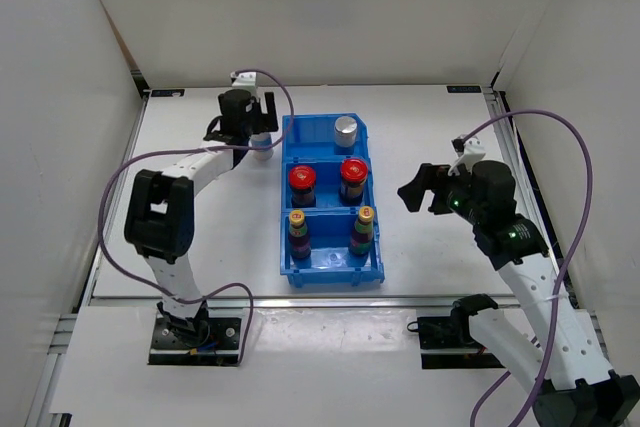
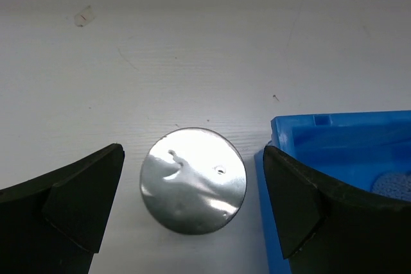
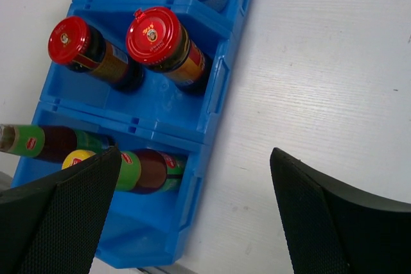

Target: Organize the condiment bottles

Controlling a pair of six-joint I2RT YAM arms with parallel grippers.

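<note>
I will lower my left gripper around the shaker's silver cap point(image 1: 261, 138) point(image 2: 193, 181) and close on its sides, because the cap is already between its fingers.
A silver-capped shaker point(image 2: 194, 179) stands on the table just left of the blue bin's far corner point(image 2: 321, 136). My left gripper point(image 2: 192, 206) is open above it, one finger on each side of the cap and not touching it; in the top view the gripper point(image 1: 252, 135) covers most of this shaker point(image 1: 263, 153). The second shaker point(image 1: 345, 129) stands in the bin's far compartment. Two red-lidded jars point(image 1: 302, 180) point(image 1: 352, 172) are in the middle compartment and two yellow-capped bottles point(image 1: 298, 222) point(image 1: 365, 219) in the near one. My right gripper point(image 1: 420, 190) is open and empty, to the right of the bin.
The blue three-compartment bin point(image 1: 285, 162) lies in the middle of the table, long side running away from me. White walls enclose the table at the back and on both sides. The right wrist view shows the bin's right wall point(image 3: 215, 104) and bare table to its right.
</note>
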